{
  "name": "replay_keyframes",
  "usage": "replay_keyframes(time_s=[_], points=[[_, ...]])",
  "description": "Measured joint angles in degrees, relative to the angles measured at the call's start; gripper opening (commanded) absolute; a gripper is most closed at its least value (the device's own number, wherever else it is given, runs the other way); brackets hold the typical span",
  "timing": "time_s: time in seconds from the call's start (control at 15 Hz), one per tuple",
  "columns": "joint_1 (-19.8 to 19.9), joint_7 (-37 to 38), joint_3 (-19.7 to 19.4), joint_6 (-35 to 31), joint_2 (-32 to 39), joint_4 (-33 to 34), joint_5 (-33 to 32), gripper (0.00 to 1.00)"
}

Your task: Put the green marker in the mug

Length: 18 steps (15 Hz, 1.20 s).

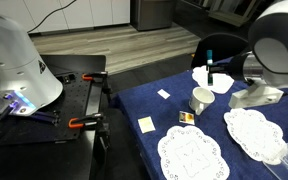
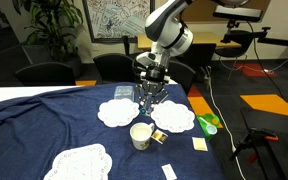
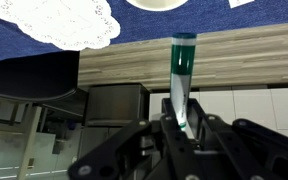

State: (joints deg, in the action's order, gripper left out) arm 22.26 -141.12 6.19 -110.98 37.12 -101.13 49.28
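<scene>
I will move my gripper outward and down over the mug's opening [image 3: 158, 3] to let go of the marker [image 3: 183, 70], because the mug stands upright below and outward of my gripper.
My gripper [image 2: 151, 92] hangs above the blue cloth, a little behind the mug [image 2: 141, 135]. In the wrist view the gripper [image 3: 181, 126] is shut on the green marker [image 3: 183, 70], which points away from the fingers with its green end outward. The mug [image 1: 201, 99] is white and stands upright and empty-looking on the cloth. In an exterior view the gripper [image 1: 211, 64] is just beyond the mug. Only the mug's rim [image 3: 156, 3] shows at the top edge of the wrist view.
White lace doilies [image 2: 116, 112] [image 2: 172, 117] [image 2: 79, 162] lie around the mug on the blue cloth. Small paper cards [image 1: 146, 124] [image 1: 163, 94] and a little box [image 1: 187, 117] lie near it. A green object [image 2: 209, 123] sits at the cloth's edge. Clamps [image 1: 81, 122] grip the black table beside it.
</scene>
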Motion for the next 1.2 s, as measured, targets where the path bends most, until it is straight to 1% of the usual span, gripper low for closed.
replay_keyframes(time_s=[0.4,0.47,0.73,0.87,0.93,1.0,1.2], points=[[-0.08,-7.67,-1.43,0.25,2.63,0.56,6.14,0.05],[0.46,-8.13,-0.86,0.32,3.26,0.95,6.21,0.05],[5.00,-8.12,4.90,0.55,6.20,3.82,5.04,0.05],[6.69,-8.11,6.61,1.41,7.76,4.96,4.88,0.05],[7.08,-8.07,6.69,2.20,8.49,5.32,4.95,0.05],[6.80,-8.05,5.77,3.66,9.12,5.56,5.85,0.05],[4.96,-8.02,1.61,7.79,10.58,6.09,8.34,0.05]])
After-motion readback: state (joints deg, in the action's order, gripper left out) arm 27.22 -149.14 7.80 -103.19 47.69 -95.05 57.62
